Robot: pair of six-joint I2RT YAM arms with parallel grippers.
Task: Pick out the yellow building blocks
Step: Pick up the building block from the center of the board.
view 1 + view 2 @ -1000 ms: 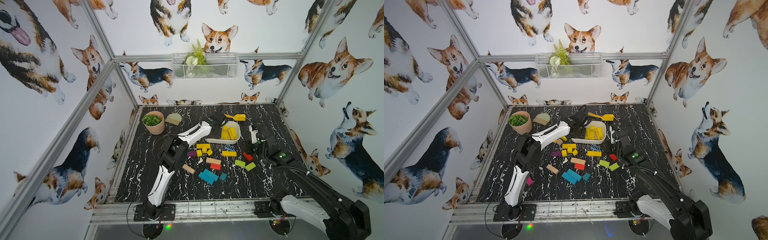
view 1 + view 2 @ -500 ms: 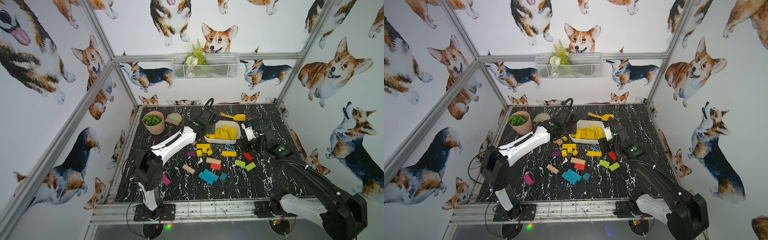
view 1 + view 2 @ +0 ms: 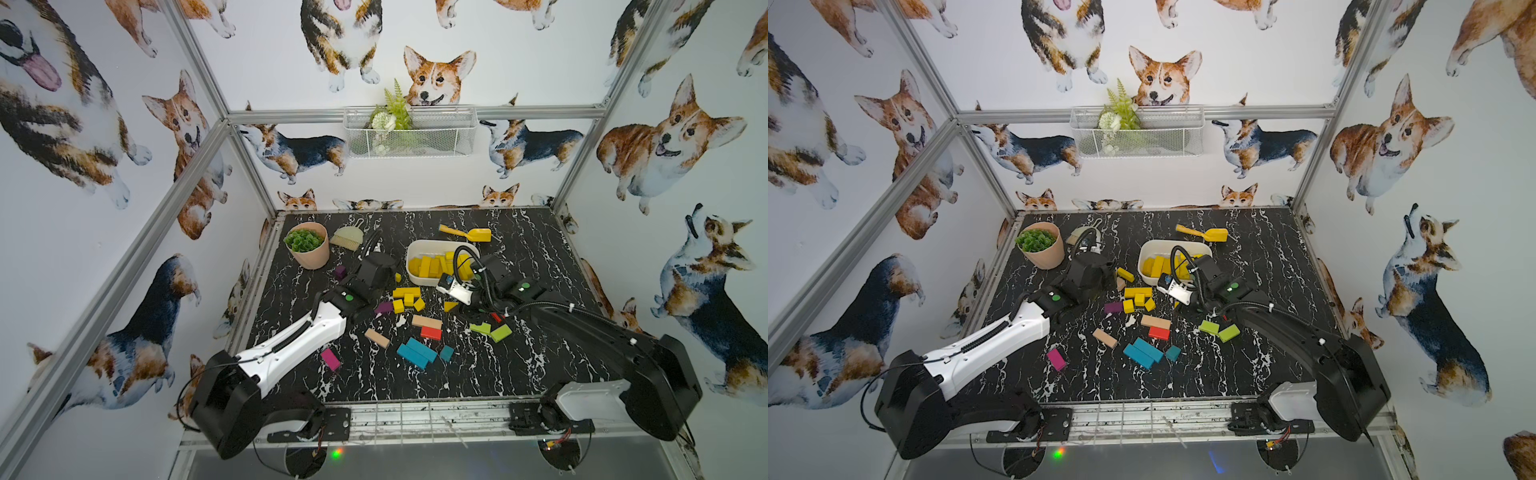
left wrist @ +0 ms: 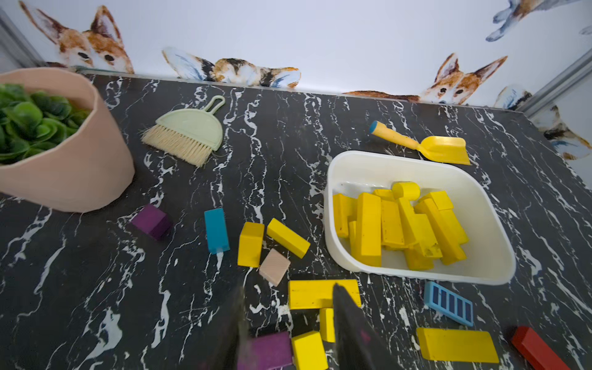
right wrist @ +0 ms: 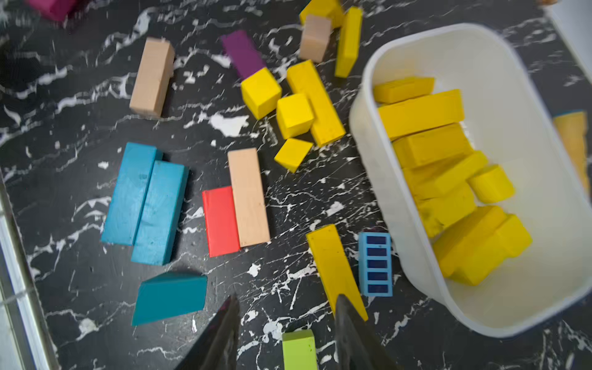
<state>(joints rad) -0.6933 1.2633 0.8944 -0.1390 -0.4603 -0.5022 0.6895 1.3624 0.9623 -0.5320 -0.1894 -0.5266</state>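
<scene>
The yellow bar [image 5: 336, 270] beside the blue window block lies loose outside the white bin, so I need to lower my right gripper onto it next from above the lime block [image 5: 298, 349].
Many yellow building blocks [image 4: 400, 224] lie piled in the white bin [image 4: 416, 279], which stands at the back middle in both top views [image 3: 440, 242]. Several more lie loose in front of it: a cluster [image 3: 406, 297], a flat bar [image 5: 334, 269] and two other bars [image 4: 288, 237]. My left gripper [image 4: 287, 288] is open and empty, high over a yellow bar [image 4: 314, 293], a yellow cube [image 4: 309, 350] and a purple block [image 4: 269, 350]. My right gripper [image 5: 287, 298] is open and empty above a lime block [image 5: 298, 349], with the wedge beside one finger.
A pink plant pot [image 3: 309, 255], a hand brush [image 3: 348, 237] and a yellow toy shovel [image 3: 467, 234] line the back. Teal [image 3: 417, 353], red [image 3: 430, 332], tan [image 3: 427, 321], lime [image 3: 490, 330] and magenta [image 3: 330, 359] blocks lie towards the front. A blue window block [image 4: 448, 302] sits by the bin.
My left arm has folded back, and its gripper has drawn back from the bin's left side to over the loose yellow cluster. The right gripper has shifted left and forward towards the yellow bar.
</scene>
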